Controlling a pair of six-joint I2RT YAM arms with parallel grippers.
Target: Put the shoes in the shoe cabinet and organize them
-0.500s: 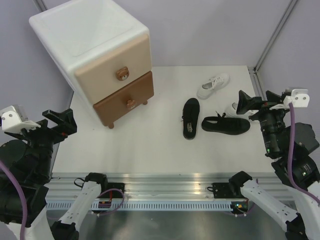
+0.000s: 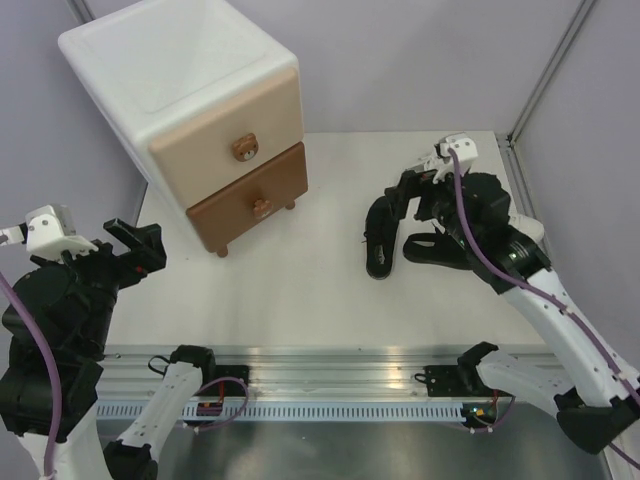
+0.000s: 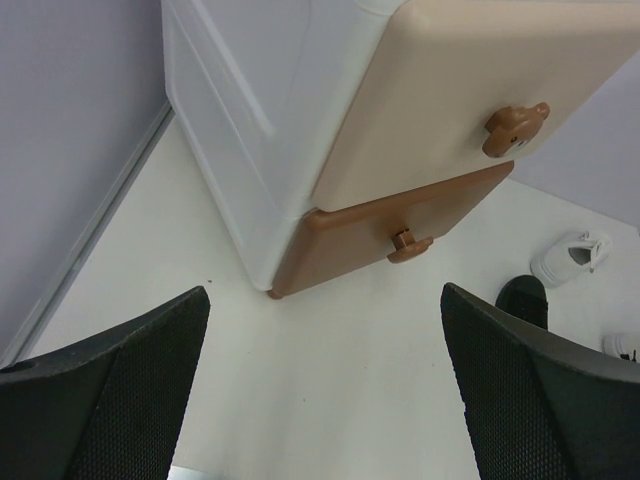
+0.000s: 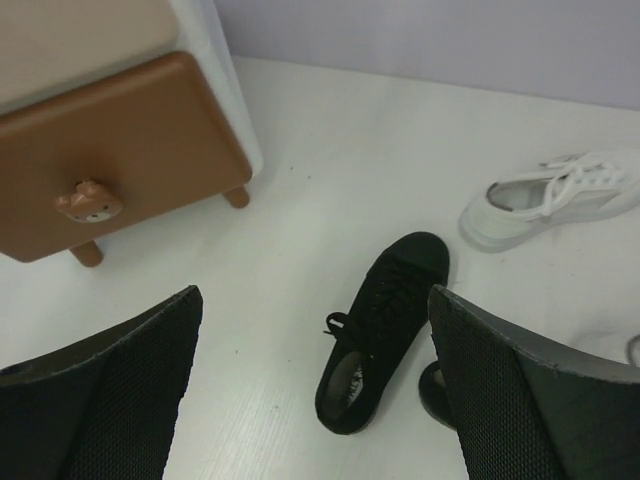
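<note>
The lower drawer's brown knob [image 2: 262,209] [image 4: 89,203] is next for my right gripper, which I will bring down toward the cabinet and turn onto the knob.
The shoe cabinet [image 2: 200,90] stands at the back left, white with a beige upper drawer [image 3: 470,90] and a brown lower drawer [image 4: 110,160], both closed. One black shoe [image 4: 385,330] lies on the table below and between my open right gripper's [image 4: 315,390] fingers, apart from them. The heel of a second black shoe [image 4: 435,395] shows beside the right finger. A white sneaker [image 4: 555,198] lies farther back. In the top view my right gripper [image 2: 398,203] hovers over the black shoes [image 2: 380,245] and hides the white ones. My left gripper [image 2: 135,245] is open and holds nothing at the table's left edge.
Bear-shaped knobs [image 3: 515,125] stick out from both drawer fronts. Grey walls close the back and sides. A metal rail [image 2: 320,365] runs along the near edge. Bare table [image 2: 300,290] lies between the cabinet and the shoes.
My right arm has swung from the table's right edge in over the shoes, toward the cabinet. The left arm has shifted slightly.
</note>
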